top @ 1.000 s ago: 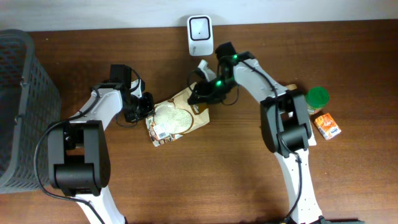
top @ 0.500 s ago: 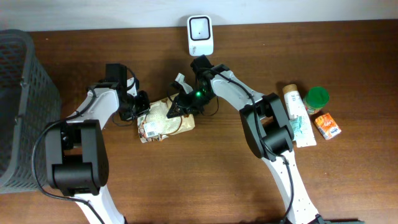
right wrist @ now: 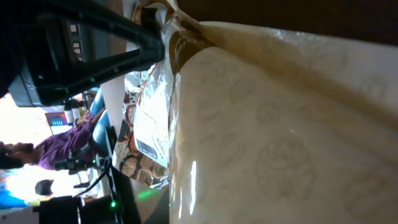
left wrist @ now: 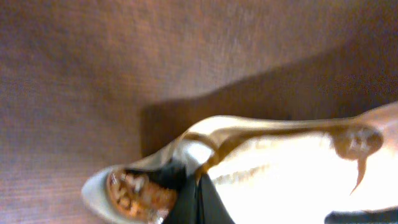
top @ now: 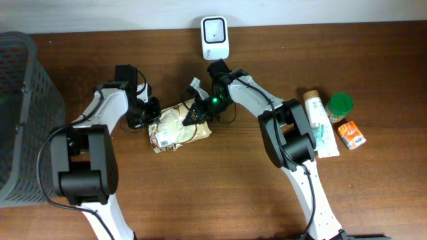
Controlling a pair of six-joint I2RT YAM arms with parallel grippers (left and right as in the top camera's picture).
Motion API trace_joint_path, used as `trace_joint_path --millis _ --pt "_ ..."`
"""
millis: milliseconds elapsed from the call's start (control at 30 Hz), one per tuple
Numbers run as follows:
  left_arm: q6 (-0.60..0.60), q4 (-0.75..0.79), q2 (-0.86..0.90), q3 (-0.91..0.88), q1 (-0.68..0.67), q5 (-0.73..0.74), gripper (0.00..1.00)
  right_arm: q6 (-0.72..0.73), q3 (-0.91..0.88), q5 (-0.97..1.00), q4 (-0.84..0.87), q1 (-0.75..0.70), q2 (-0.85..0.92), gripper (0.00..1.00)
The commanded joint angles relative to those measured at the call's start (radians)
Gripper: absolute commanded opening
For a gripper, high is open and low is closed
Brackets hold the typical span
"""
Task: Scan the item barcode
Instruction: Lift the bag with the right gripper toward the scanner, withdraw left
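Observation:
I should next open my left gripper to release the bag's edge facing the basket [left wrist: 204,163] from between its fingers, as my right gripper holds the bag.
The item, a cream and brown snack bag [top: 180,127], is held up off the table between both grippers, in front of the white scanner [top: 215,38]. Its barcode label [top: 162,141] faces up at the bag's front left corner. My left gripper [top: 148,115] is shut on the bag's left edge; the left wrist view shows the dark fingers [left wrist: 199,202] pinched on the bag [left wrist: 286,165]. At the bag's upper right edge, my right gripper [top: 194,115] is shut on it. In the right wrist view the bag [right wrist: 286,124] fills the frame, with the barcode [right wrist: 147,149] at the lower left.
A grey mesh basket [top: 20,113] stands at the left edge. At the right lie a white tube [top: 317,125], a green-lidded jar [top: 341,105] and a small orange carton [top: 351,135]. The scanner sits against the table's back edge.
My right gripper moved left along the bag and closed on its upper right edge. The bag slid left and bunched up. The left gripper kept its hold.

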Motion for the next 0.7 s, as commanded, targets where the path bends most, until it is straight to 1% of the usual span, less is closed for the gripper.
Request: trace_joint_path --millis 0,133,200,233,267,300,333,367,433,567,667 --pt "0.076 -0.114 0.012 0.120 0.045 -0.074 0.00 -0.128 -0.001 -0.024 -0.076 -0.076 -0.127 0.04" --pt "0.103 -0.186 -0.026 0.252 0.080 -0.098 0.00 -0.257 -0.001 -0.128 -0.185 -0.119 -0.203 0.04" --pt "0.103 -0.196 -0.029 0.290 0.100 -0.125 0.05 -0.289 -0.001 -0.151 -0.230 -0.148 -0.240 0.04" --pt "0.103 -0.196 -0.029 0.299 0.109 -0.127 0.10 -0.299 -0.001 -0.152 -0.247 -0.165 -0.259 0.04" --pt "0.103 -0.192 -0.029 0.300 0.121 -0.127 0.21 -0.308 -0.001 -0.151 -0.260 -0.182 -0.278 0.04" --pt "0.103 -0.191 -0.029 0.300 0.132 -0.127 0.29 -0.307 -0.001 -0.151 -0.266 -0.199 -0.298 0.04" --pt "0.103 -0.191 -0.029 0.300 0.143 -0.127 0.42 -0.307 -0.001 -0.147 -0.268 -0.211 -0.314 0.04" --pt "0.103 -0.191 -0.029 0.300 0.151 -0.127 0.65 -0.307 -0.001 -0.135 -0.267 -0.227 -0.335 0.04" --pt "0.103 -0.193 -0.029 0.300 0.161 -0.127 0.99 -0.302 -0.001 -0.101 -0.269 -0.250 -0.369 0.04" --pt "0.103 -0.193 -0.029 0.300 0.168 -0.127 0.99 -0.243 -0.001 0.021 -0.265 -0.284 -0.449 0.04" --pt "0.103 -0.193 -0.029 0.300 0.168 -0.127 0.99 -0.121 -0.001 0.117 -0.248 -0.294 -0.513 0.04"
